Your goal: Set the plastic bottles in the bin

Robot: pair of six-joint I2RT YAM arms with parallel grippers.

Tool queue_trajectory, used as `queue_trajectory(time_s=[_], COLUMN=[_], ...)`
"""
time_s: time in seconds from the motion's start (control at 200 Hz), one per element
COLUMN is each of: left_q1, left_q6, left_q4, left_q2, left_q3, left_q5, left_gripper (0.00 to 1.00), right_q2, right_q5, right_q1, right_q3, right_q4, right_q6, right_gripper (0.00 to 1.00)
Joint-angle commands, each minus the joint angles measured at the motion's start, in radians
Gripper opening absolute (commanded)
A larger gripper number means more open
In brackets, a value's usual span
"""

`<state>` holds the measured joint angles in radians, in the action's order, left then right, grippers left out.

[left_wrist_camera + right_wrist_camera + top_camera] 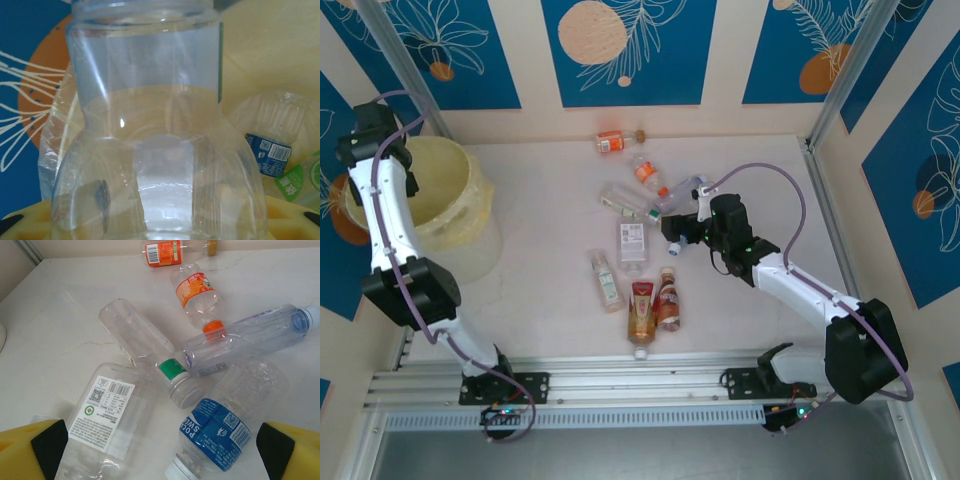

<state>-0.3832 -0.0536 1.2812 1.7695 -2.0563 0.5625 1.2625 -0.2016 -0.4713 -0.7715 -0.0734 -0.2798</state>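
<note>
The left gripper shifts from the pale-yellow bin's rim toward the bin's middle next and releases the clear bottle, since that middle lies on the gripper's table side.
A clear plastic bottle [150, 125] sits close up in the left wrist view, with my left gripper [160, 222] shut on it over the pale-yellow bin [445, 195]. Inside the bin lie a blue-labelled bottle [267, 152] and a green-labelled one [295, 182]. From above, the left gripper [375, 130] hangs at the bin's far left rim. My right gripper [162, 455] is open well above the table, a blue-labelled bottle [220, 432] and a white-labelled bottle [105, 415] lying below, between its fingers. Beyond them are a green-banded bottle [145, 352], a bluish clear one [245, 340] and two orange-labelled ones [197, 290].
Nearer the arms lie a slim clear bottle [607, 280] and two brown-labelled bottles [642, 312] side by side. Metal rails [620, 385] run along the near edge. Patterned walls [620, 50] close the back and sides.
</note>
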Motion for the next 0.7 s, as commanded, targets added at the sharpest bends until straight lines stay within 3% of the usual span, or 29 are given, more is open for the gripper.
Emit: queue_trajectory(time_s=[0.0,0.175,0.27,0.4,0.465,0.695], left_q1=[-0.004,-0.003,-0.003,-0.003,-0.002,-0.002], left_q6=[0.005,-0.015,-0.021,-0.042,-0.058,-0.065], left_q4=[0.030,0.018,-0.031,-0.056,-0.056,-0.060], left_q2=[0.018,0.031,0.018,0.024,0.036,0.062], left_q3=[-0.027,0.039,0.099,0.139,0.145,0.177], left_q5=[0.009,0.147,0.133,0.021,0.027,0.046], left_gripper=[0.01,0.17,0.27,0.35,0.38,0.65], right_q2=[-0.001,0.005,0.013,0.024,0.030,0.031], right_q5=[0.003,-0.001,0.007,0.019,0.023,0.029], right_q1=[-0.003,-0.003,-0.003,-0.003,-0.004,-0.007], right_q3=[-0.023,-0.028,-0.041,-0.051,-0.052,-0.048], right_q4=[0.003,-0.001,0.003,0.004,0.002,0.011], right_q6=[0.002,0.016,0.025,0.028,0.022,0.016], right_gripper=[0.99,0.99,0.99,0.99,0.99,0.99])
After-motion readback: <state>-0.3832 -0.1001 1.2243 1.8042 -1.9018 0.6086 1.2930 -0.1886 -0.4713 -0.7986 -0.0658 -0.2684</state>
